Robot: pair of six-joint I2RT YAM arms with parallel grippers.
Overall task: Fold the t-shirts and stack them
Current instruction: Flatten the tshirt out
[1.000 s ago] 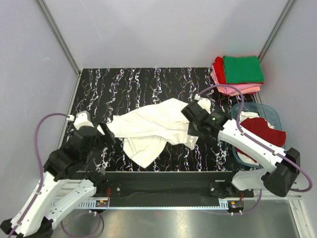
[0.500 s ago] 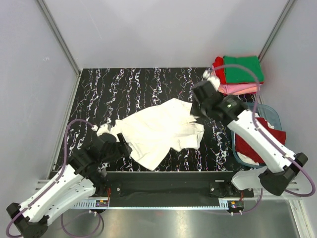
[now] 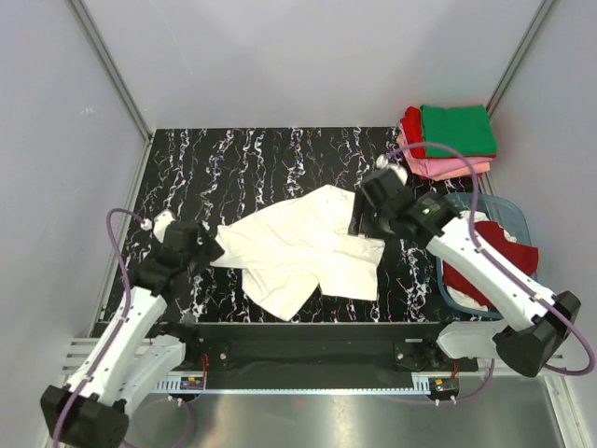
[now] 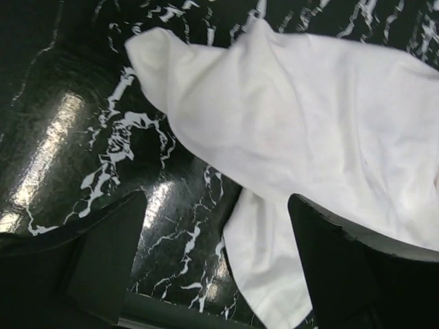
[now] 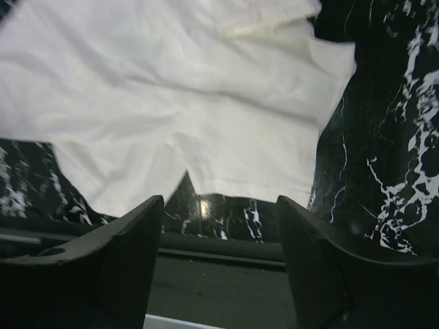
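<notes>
The shirt's near flap on the tub side juts toward the bar, so my right gripper lowers and draws back onto it next, by its hem.
A white t-shirt [image 3: 303, 247] lies crumpled and partly spread on the black marbled table [image 3: 233, 159]. My left gripper [image 3: 209, 250] hovers open at the shirt's left edge. In the left wrist view the white t-shirt [image 4: 302, 130] runs under the gap of the left gripper [image 4: 219, 257], with nothing pinched. My right gripper [image 3: 363, 221] stands open above the shirt's right side. The right wrist view has the white t-shirt [image 5: 178, 103] spread below the empty right gripper [image 5: 223, 253]. Folded t-shirts are stacked at the back right, a green one [image 3: 457, 129] over red [image 3: 411, 126] and pink [image 3: 450, 169].
A translucent blue-grey tub [image 3: 511, 213] stands at the right edge, holding a dark red shirt [image 3: 502, 252] and some white cloth [image 3: 466, 297]. Grey walls enclose the table. The table's front rail [image 5: 226, 247] shows beyond the shirt's hem.
My right gripper has opened and let go of the white t-shirt, which dropped flatter onto the table. My left arm moved down to the shirt's left edge.
</notes>
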